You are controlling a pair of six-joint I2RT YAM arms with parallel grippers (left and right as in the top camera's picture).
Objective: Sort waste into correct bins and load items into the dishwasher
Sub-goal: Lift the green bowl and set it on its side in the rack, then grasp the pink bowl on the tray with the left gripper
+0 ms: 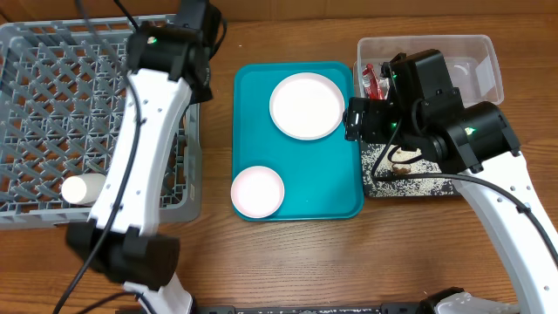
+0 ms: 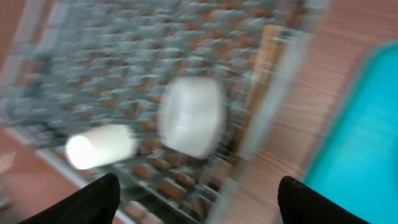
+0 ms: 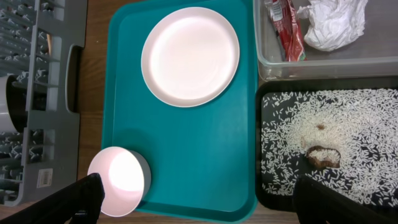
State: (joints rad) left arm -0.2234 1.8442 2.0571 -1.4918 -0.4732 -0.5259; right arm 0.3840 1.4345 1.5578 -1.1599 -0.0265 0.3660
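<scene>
The robot's left gripper needs to pull back from the rack (image 1: 52, 105) next and go down onto the pinkish dish's rack-side rim (image 1: 233, 189), because the raised side of the dish stands free for the open fingers.
The grey dish rack (image 1: 52, 105) stands at the left and holds the small white cup (image 1: 78, 188). The blurred left wrist view shows the cup (image 2: 99, 146) and the pale bowl (image 2: 191, 115) lying in the rack. My left gripper (image 2: 199, 199) is open and empty above the rack's right side. The round plate (image 1: 306, 105) and the pinkish dish (image 1: 257, 191) sit on the teal tray. My right gripper (image 3: 199, 199) is open and empty above the tray's front right edge. The clear tub (image 3: 373, 53) holds the red wrapper (image 3: 286, 31) and the white tissue (image 3: 333, 22). The black tray (image 3: 267, 186) holds rice grains (image 3: 354, 124) and brown bits (image 3: 323, 155).
The teal tray (image 1: 296, 166) lies between the rack and the two bins. The left arm (image 1: 144, 139) stretches over the rack's right side. The right arm (image 1: 453, 131) hangs over the black tray. A brown strip (image 2: 264, 62) lies by the rack wall, too blurred to name.
</scene>
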